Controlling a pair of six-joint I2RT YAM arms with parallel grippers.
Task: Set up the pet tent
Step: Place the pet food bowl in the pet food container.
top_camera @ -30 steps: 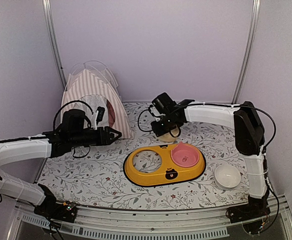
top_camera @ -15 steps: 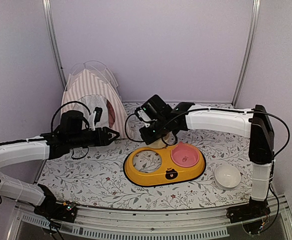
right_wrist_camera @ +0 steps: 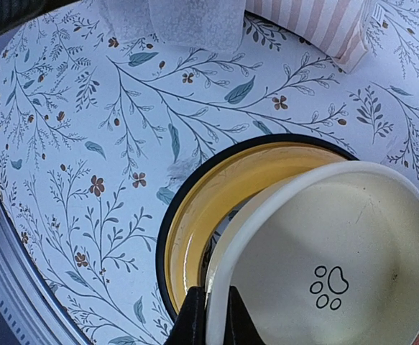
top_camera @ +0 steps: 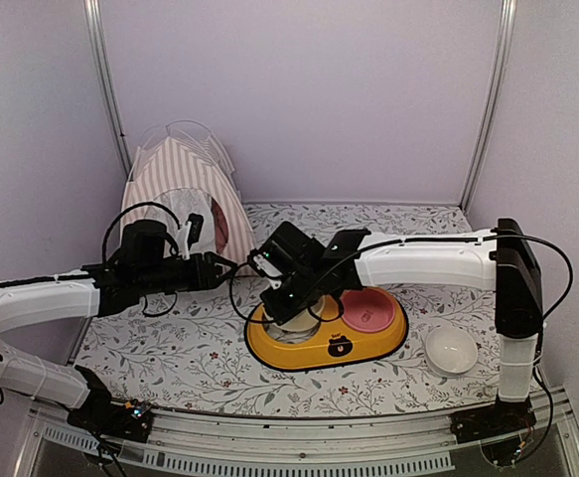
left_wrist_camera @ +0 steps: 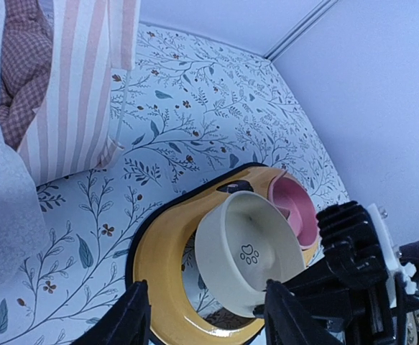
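My right gripper lowers the cream paw-print bowl into the feeder's empty hole next and releases the bowl's rim, since the tilted bowl still hangs above the opening.
The pet tent, pink-and-white striped, stands upright at the back left; its striped wall and a pink checked cushion inside it show in the left wrist view. My left gripper hangs open and empty just right of the tent's front. My right gripper is shut on the rim of a cream paw-print bowl, held tilted over the empty hole of a yellow feeder. The tent's corner and a thick, fluffy white cloth lie beyond.
A pink bowl sits in the feeder's right hole. A white bowl stands on the floral mat at the front right. Lilac walls close in at the back and both sides.
My right arm has swung left and toward the front, carrying the cream bowl from behind the feeder to above its left hole. The left arm has stayed put.
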